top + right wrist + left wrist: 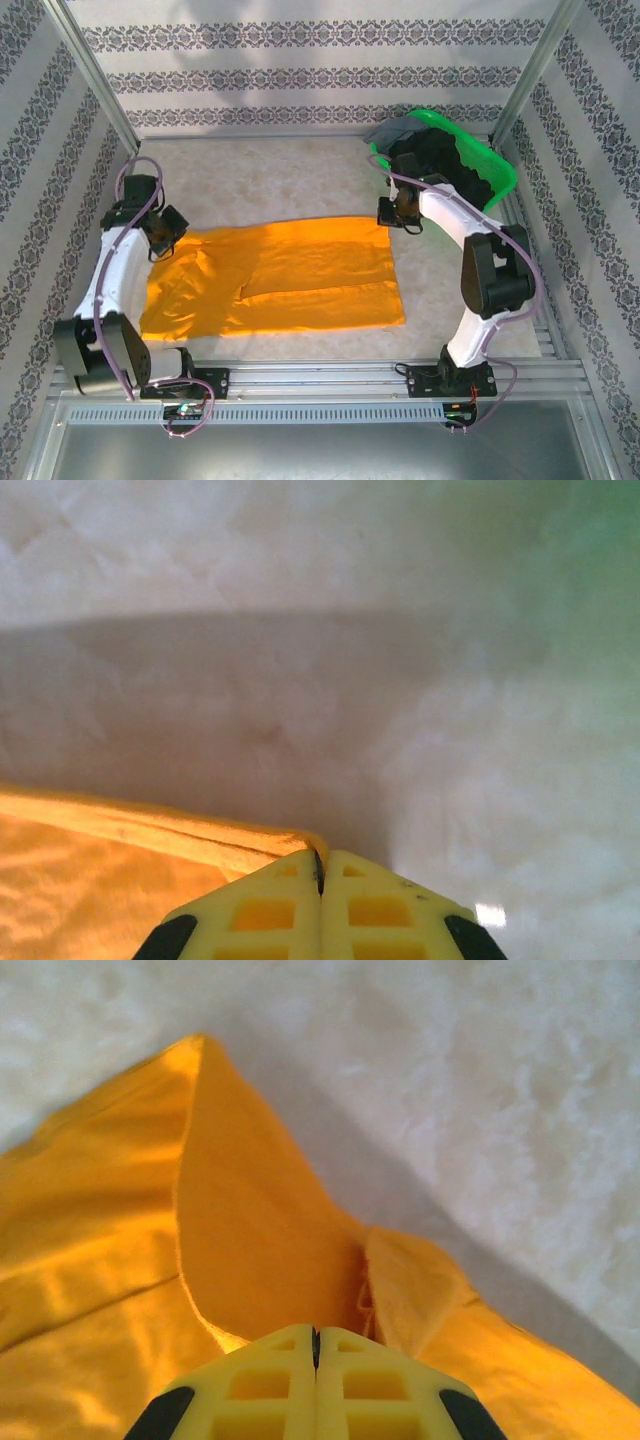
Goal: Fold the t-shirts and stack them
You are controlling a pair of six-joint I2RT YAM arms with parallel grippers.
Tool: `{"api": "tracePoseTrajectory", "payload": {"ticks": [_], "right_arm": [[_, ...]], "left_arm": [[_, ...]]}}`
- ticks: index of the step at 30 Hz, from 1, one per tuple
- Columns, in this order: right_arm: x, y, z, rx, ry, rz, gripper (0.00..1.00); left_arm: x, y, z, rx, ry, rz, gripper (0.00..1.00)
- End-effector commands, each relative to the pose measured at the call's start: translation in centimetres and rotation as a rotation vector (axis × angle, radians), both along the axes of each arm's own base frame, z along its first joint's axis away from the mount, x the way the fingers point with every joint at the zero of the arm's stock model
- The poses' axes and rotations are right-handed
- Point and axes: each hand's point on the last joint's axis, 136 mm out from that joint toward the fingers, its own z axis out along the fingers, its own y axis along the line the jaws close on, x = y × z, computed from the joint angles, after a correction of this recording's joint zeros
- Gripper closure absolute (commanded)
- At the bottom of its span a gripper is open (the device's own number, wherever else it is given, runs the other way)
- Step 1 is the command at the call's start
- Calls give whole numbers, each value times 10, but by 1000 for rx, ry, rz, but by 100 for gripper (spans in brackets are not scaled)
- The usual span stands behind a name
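The hem goes back to the end of the t-shirt's near folded part's edge (388, 286) next. My right gripper releases it there, since the t-shirt's far part still lies unfolded.
A bright orange-yellow t-shirt (290, 275) lies spread across the middle of the table, partly folded lengthwise. My left gripper (165, 235) is at its far left corner. In the left wrist view the yellow fingers (316, 1335) are shut, and the orange cloth (270, 1240) rises in folds up to them. My right gripper (392, 215) is at the shirt's far right corner. In the right wrist view it (320, 860) is shut on the edge of the shirt's hem (150, 825). Dark t-shirts (440, 152) lie heaped in the green basket.
The green plastic basket (497, 172) stands at the back right, close behind the right arm, with grey cloth (395, 130) hanging over its far rim. Patterned walls enclose the table on three sides. Bare pale tabletop (270, 170) lies beyond the shirt.
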Motion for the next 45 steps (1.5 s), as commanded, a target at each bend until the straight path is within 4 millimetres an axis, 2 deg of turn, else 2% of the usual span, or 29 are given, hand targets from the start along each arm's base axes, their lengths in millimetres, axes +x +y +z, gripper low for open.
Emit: {"api": "tracePoseTrajectory", "payload": {"ticks": [1, 6, 12, 17, 22, 28, 37, 45], "right_arm": [[-25, -10, -7, -33, 17, -53, 100], [-58, -15, -24, -49, 76, -56, 100], [-84, -20, -37, -79, 123, -58, 100], [-94, -21, -32, -142, 104, -14, 100], [-100, -20, -21, -304, 51, 110, 100], [-108, -13, -21, -502, 24, 259, 100], [-113, -14, -34, -614, 56, 286, 100], [-105, -18, -21, -669, -9, 284, 99]], "left_arm": [[-53, 10, -18, 45, 132, 101, 100], [-96, 19, -22, 102, 149, 216, 100], [-125, 28, -10, 164, 153, 284, 100], [-137, 28, -6, 172, 151, 309, 100], [-144, 29, -3, 182, 160, 311, 100], [-153, 23, -16, 152, 191, 312, 100], [-159, 17, -30, 117, 224, 315, 100], [-169, 14, -37, 106, 252, 322, 100]]}}
